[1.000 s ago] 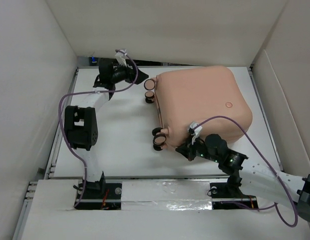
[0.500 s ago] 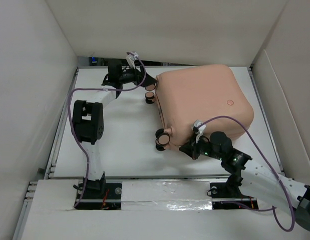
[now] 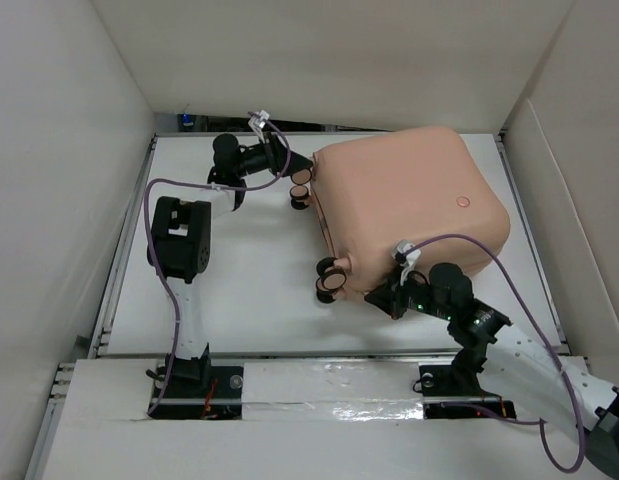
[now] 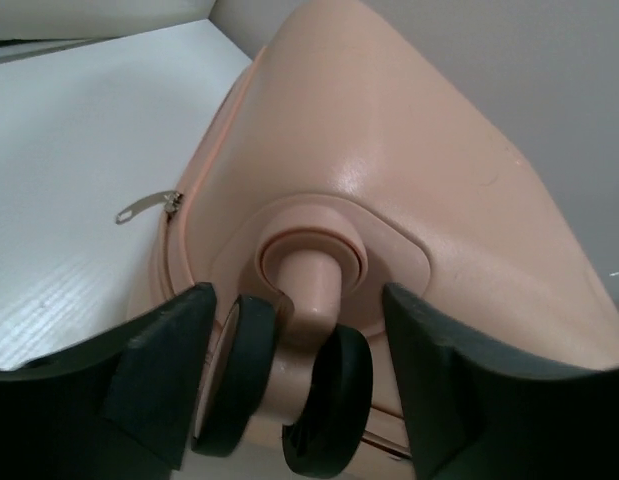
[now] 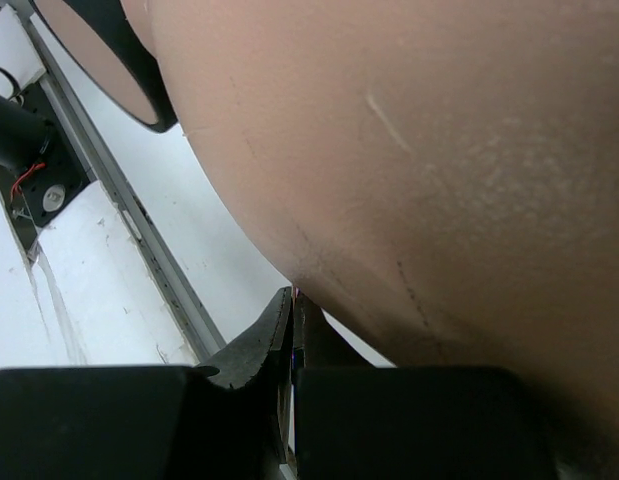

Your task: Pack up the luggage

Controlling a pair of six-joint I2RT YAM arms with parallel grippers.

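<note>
The suitcase is to the right in the top view, and my left gripper needs to shift toward it first to close across both discs of the twin caster wheel (image 3: 302, 178).
The luggage (image 3: 409, 205) is a closed peach-pink hard-shell suitcase lying flat at the table's right centre, with its wheels pointing left. My left gripper (image 3: 289, 172) is at the far-left wheel pair. In the left wrist view, the open gripper (image 4: 289, 390) straddles that pink-and-black double wheel (image 4: 334, 400), one finger on each side. A metal zipper pull (image 4: 149, 207) hangs at the seam. My right gripper (image 3: 386, 297) is at the suitcase's near edge. In the right wrist view its fingertips (image 5: 289, 315) are pressed together, with the tips touching the shell's underside (image 5: 409, 150).
The near wheel pair (image 3: 331, 277) sticks out to the left of the right gripper. White walls enclose the table on the left, back and right. A metal rail (image 3: 119, 260) runs along the left edge. Purple cables loop over both arms.
My left gripper has swung right and closed in on the far wheel pair. The suitcase has slid slightly right. My right gripper has moved right with it.
</note>
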